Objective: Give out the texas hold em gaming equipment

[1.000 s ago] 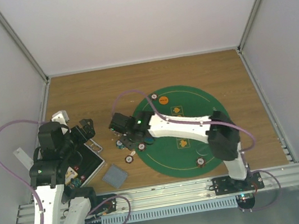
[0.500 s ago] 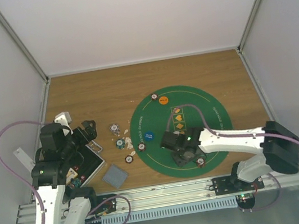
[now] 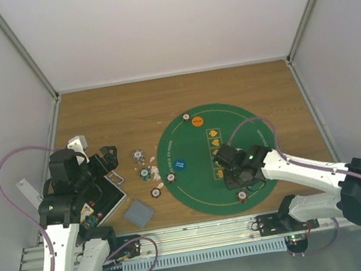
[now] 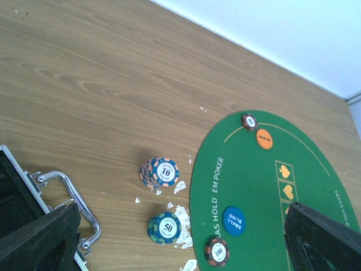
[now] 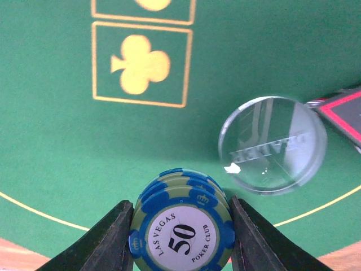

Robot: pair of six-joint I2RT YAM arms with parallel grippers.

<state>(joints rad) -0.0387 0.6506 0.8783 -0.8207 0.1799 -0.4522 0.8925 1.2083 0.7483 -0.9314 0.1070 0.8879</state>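
The robot's right gripper needs to move next over to bare felt beside the rim chip, go down and let go, since that felt is below it and to its right in the top view.
My right gripper is shut on a small stack of blue-and-green "50" poker chips, held low over the green mat near its front right. Just beyond the stack a clear dealer disc lies on the felt, with a red-black triangle marker at its right. My left gripper hangs open over the wood, looking down at a "10" chip stack, a "50" stack, a "100" chip, a blue disc and an orange disc.
The black case lies open under the left arm, its metal handle towards the chips. Grey-backed cards sit near the front edge. Single chips rest on the mat's rim. White scraps litter the wood by the stacks.
The right arm has swung from the chip stacks at the mat's left edge across to the mat's front right, carrying chips. The left arm has barely moved.
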